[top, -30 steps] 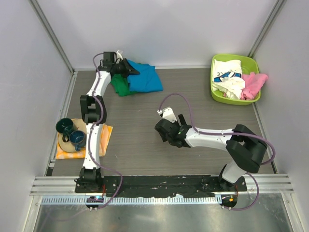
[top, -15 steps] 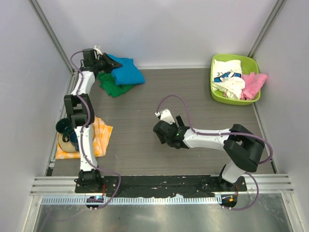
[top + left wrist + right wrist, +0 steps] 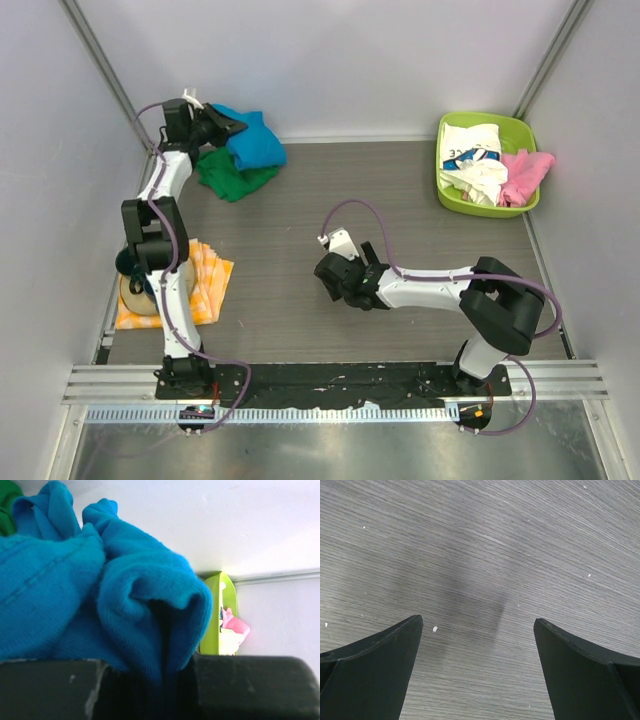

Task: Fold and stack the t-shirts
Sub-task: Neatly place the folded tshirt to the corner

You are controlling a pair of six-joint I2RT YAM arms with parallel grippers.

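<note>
The near part of the green t-shirt [image 3: 231, 174] is uncovered, so my left gripper will next lower and pull the blue fold back over it toward the checked cloth.
The bright blue t-shirt [image 3: 255, 142] hangs from my left gripper over the green t-shirt [image 3: 231, 174] at the back left corner. My left gripper [image 3: 228, 124] is shut on a fold of the blue t-shirt [image 3: 135, 600], which fills the left wrist view. A sliver of green cloth [image 3: 7, 510] shows at that view's top left. My right gripper [image 3: 330, 276] is open and empty, low over the bare tabletop [image 3: 480, 570] in the middle. White printed t-shirts [image 3: 474, 155] and a pink one [image 3: 524, 176] lie in the green basket [image 3: 448, 195] at the back right.
An orange-yellow checked cloth [image 3: 211, 284] lies at the left edge with two dark cups [image 3: 132, 262] on a round mat. The grey walls stand close behind the blue and green shirts. The green basket also shows in the left wrist view [image 3: 212, 615].
My left gripper has dragged the blue t-shirt left and back toward the corner, and the green one shifted with it. My right gripper has drifted slightly left.
</note>
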